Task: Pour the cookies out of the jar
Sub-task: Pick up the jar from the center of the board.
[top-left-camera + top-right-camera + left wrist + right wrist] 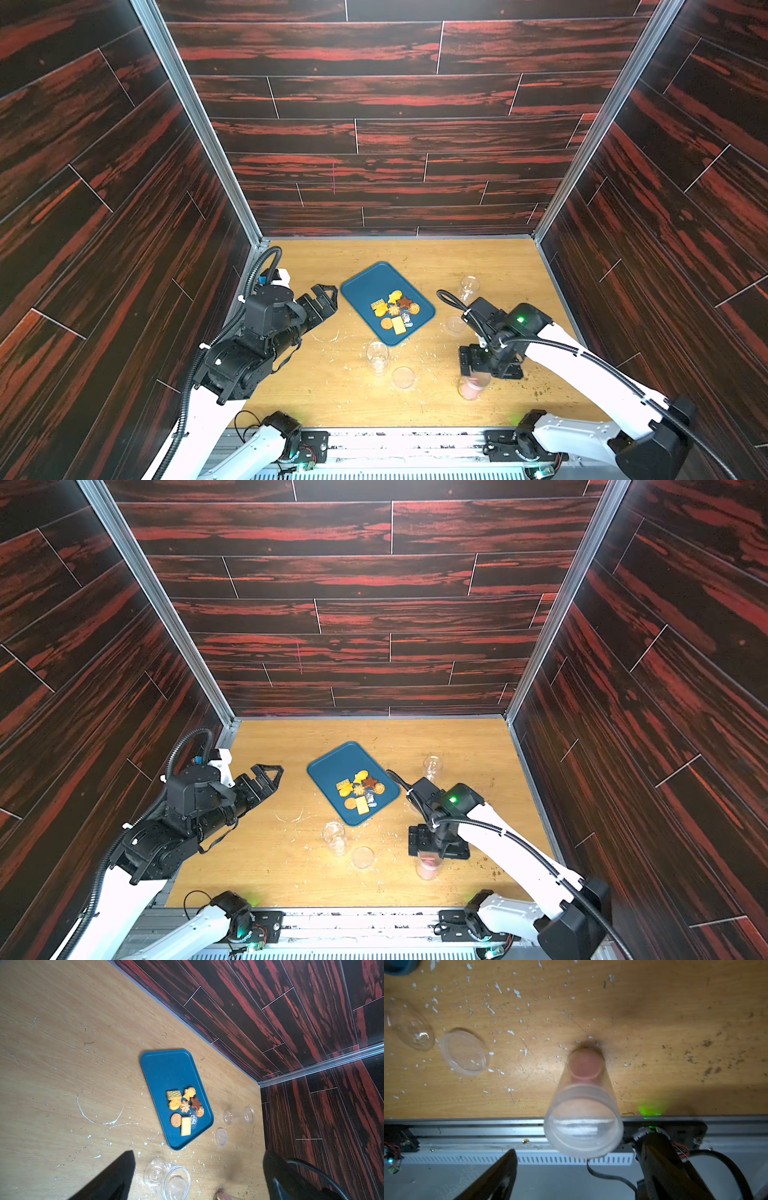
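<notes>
Next, my right gripper should lower until its open fingers straddle the clear jar's upper end [478, 380] [584, 1120] and close them there, since the jar stands upright just below it.
A clear jar [583, 1109] with pink round cookies [585, 1066] at its bottom stands upright near the table's front right, seen in both top views [473, 385] [428, 867]. A clear lid seems to cap it. My right gripper [579, 1147] hangs just above the jar [473, 365], pointing down and open, its fingers on either side of the jar's top without touching it. More cookies [395, 311] [182, 1105], yellow, orange and a brown star, lie on the blue tray [370, 282] [166, 1068]. My left gripper [326, 299] [199, 1153] is open and empty, left of the tray.
An empty clear jar [377, 356] [168, 1178] stands upright in front of the tray, with a loose lid [403, 377] beside it. Another empty jar [468, 286] and lid [455, 325] lie right of the tray. A small clear packet [193, 1119] sits among the tray's cookies. Crumbs dot the table.
</notes>
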Motion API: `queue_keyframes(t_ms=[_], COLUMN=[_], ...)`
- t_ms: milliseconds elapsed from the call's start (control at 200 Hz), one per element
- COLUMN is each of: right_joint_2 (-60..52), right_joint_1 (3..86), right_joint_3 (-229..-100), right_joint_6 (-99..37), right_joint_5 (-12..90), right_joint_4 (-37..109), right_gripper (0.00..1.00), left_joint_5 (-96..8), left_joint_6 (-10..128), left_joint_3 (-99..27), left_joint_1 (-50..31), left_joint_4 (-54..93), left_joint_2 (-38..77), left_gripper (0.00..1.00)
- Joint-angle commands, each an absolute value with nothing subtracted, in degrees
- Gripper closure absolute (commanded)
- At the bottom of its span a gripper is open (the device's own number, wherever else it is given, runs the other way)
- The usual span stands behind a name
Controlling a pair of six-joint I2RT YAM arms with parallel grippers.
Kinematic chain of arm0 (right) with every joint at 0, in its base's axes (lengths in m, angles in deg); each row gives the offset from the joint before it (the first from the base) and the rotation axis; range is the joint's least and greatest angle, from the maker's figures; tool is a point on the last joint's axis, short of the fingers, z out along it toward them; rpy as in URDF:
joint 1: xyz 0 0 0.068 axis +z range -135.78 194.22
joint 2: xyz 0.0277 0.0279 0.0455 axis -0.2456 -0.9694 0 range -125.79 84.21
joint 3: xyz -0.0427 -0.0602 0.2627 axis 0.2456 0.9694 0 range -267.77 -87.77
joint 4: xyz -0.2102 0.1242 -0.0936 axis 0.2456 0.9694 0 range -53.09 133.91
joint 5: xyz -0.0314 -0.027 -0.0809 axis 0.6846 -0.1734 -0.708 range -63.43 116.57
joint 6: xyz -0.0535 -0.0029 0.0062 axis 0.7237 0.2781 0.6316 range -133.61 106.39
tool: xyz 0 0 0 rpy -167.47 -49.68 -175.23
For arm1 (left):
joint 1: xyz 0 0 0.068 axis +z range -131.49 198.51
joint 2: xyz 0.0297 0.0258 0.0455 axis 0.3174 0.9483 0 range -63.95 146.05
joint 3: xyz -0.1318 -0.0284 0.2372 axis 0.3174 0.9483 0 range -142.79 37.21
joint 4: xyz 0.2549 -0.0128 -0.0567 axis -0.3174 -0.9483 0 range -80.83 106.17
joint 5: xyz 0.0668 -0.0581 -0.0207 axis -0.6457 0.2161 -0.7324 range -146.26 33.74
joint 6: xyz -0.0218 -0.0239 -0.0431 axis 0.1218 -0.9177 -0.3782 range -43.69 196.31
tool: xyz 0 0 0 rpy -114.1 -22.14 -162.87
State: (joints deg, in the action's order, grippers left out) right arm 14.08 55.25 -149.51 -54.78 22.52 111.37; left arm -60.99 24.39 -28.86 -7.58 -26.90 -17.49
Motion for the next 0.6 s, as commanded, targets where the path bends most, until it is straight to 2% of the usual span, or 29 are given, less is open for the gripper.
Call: queue_keyframes(t_ms=[0,421,596], right_joint_2=[11.9,10.5,11.4], right_joint_1=[54.6,54.1,54.1], right_joint_3=[-147.7,-143.9,-143.5], right_joint_6=[-54.3,-53.2,-53.6], right_joint_5=[23.7,23.2,23.2], right_joint_4=[107.3,107.2,107.8], right_gripper=[0.06,0.11,0.18], left_joint_5=[-61.4,-63.3,-62.8], left_joint_6=[24.5,24.2,24.0], left_joint_3=[-28.7,-27.2,-27.1], left_joint_1=[-7.2,-6.5,-6.3], left_joint_4=[-26.6,-27.1,-26.3], left_joint_2=[-18.1,-19.5,-18.9], left_gripper=[0.00,0.00,0.00])
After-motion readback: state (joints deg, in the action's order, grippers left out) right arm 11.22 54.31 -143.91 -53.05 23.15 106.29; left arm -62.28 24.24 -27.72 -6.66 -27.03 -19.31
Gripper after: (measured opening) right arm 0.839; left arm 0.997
